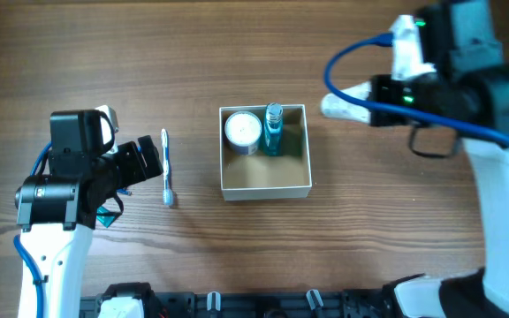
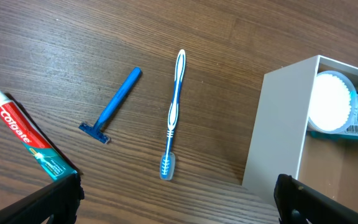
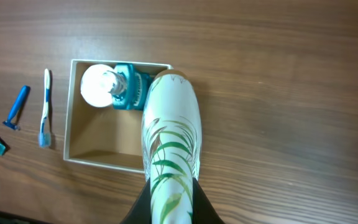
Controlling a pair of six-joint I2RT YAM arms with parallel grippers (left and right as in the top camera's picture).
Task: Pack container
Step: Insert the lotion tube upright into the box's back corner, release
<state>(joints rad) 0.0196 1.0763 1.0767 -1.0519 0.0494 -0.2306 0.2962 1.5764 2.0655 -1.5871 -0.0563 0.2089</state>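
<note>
My right gripper will next move over the far corner of the box, and then lower the white tube between the blue bottle (image 1: 273, 128) and the side of the box.
The container (image 1: 266, 191) is a white-walled box with a tan inside at the table's middle. It holds a white-lidded jar (image 1: 242, 131) and a blue bottle (image 1: 273, 128) at its far side. My right gripper (image 1: 376, 93) is shut on a white tube with green leaves (image 3: 169, 143) and holds it in the air to the right of the box (image 3: 104, 134). My left gripper (image 2: 179, 205) is open and empty, above the table near a blue-white toothbrush (image 2: 173, 115). A blue razor (image 2: 114, 106) and a red toothpaste tube (image 2: 27, 134) lie left of it.
The toothbrush (image 1: 166, 168) lies left of the box in the overhead view, with the left gripper (image 1: 147, 159) beside it. The razor is hidden under the left arm there. The box's near half shows bare floor. Black fixtures line the table's front edge.
</note>
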